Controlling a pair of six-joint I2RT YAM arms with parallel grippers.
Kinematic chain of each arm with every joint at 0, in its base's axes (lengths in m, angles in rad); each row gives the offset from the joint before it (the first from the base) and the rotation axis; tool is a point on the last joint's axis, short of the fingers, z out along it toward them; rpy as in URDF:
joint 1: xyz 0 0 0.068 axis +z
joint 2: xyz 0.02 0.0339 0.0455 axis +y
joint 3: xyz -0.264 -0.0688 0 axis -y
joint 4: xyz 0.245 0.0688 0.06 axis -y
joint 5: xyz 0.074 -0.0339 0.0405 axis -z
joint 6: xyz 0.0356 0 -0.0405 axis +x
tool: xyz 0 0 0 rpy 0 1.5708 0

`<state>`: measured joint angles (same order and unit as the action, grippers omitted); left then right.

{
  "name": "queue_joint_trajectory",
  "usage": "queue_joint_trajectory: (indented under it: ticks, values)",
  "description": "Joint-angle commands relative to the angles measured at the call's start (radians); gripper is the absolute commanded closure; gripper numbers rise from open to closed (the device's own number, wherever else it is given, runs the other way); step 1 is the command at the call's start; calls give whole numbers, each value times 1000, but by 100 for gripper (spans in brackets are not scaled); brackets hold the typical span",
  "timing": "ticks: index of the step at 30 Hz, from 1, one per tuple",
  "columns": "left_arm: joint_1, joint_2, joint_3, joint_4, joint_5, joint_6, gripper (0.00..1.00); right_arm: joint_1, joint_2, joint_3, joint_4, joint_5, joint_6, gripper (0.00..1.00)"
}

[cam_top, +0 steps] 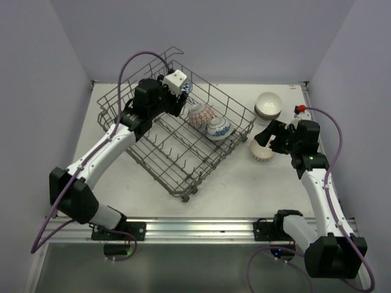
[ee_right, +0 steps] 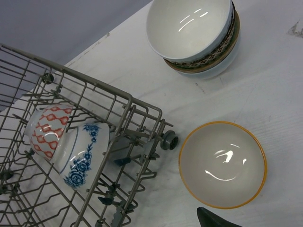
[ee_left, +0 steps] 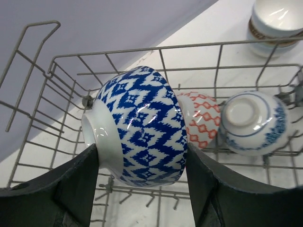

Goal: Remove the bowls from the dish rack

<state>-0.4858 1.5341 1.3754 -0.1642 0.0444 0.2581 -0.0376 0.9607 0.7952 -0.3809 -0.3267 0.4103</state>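
I will raise my right gripper and cross the rack (cam_top: 160, 177) to the left in the top view onto the blue-patterned bowl's rim, free of my left gripper.
My left gripper (ee_left: 141, 150) is shut on a white bowl with a blue diamond pattern (ee_left: 142, 123), held on its side over the far corner of the grey wire dish rack (ee_left: 189, 46). In the top view the gripper (cam_top: 177, 93) is at the rack's (cam_top: 160, 177) far side. A red-patterned bowl (ee_left: 201, 118) and a blue-flowered bowl (ee_left: 253, 123) lie in the rack, touching. My right gripper (cam_top: 264, 138) is open and empty just above an orange-rimmed bowl (ee_right: 222, 163) standing on the table; only one fingertip (ee_right: 213, 219) shows in the right wrist view.
A stack of bowls (cam_top: 267, 107) stands on the table at the far right, beyond the orange-rimmed bowl (cam_top: 261, 152). The rack's corner wheel (ee_right: 169, 140) sits close to that bowl. Purple walls close in the table on three sides.
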Motion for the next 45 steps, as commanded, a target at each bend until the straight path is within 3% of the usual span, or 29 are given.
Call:
queue_joint_trajectory:
  ticks: [1, 3, 4, 5, 7, 10, 16, 20, 29, 38, 41, 45]
  values:
    - [30, -139, -94, 52, 96, -288, 81, 4, -39, 47, 5, 15, -21, 20]
    - [108, -207, -169, 89, 289, -453, 81, 4, -54, 39, 17, 17, -18, 20]
    - [145, -235, -278, 139, 366, -509, 80, 4, -59, 36, 23, 15, -12, 20]
    - [212, -297, -345, 285, 503, -561, 80, 4, -62, 35, 31, 15, -10, 20]
    - [249, -365, -483, 471, 631, -670, 76, 4, -68, 36, 52, -8, -4, 20]
    - [259, -371, -579, 645, 754, -839, 75, 4, -63, 45, 66, -20, 36, 20]
    - [288, -286, -783, 1300, 923, -1233, 75, 73, -45, 97, 129, -100, 90, 20]
    - [299, -241, -814, 1459, 991, -1339, 75, 238, 38, 168, 148, -118, 47, 20]
    - [299, -270, -835, 1430, 986, -1317, 75, 527, 214, 237, 243, -46, 22, 19]
    - [297, -295, -863, 1390, 960, -1281, 75, 624, 369, 269, 374, 8, 97, 20]
    - [297, -298, -875, 1401, 945, -1292, 76, 625, 423, 300, 410, 28, 159, 24]
    - [299, -304, -886, 1404, 927, -1295, 76, 637, 450, 294, 499, 43, 232, 40]
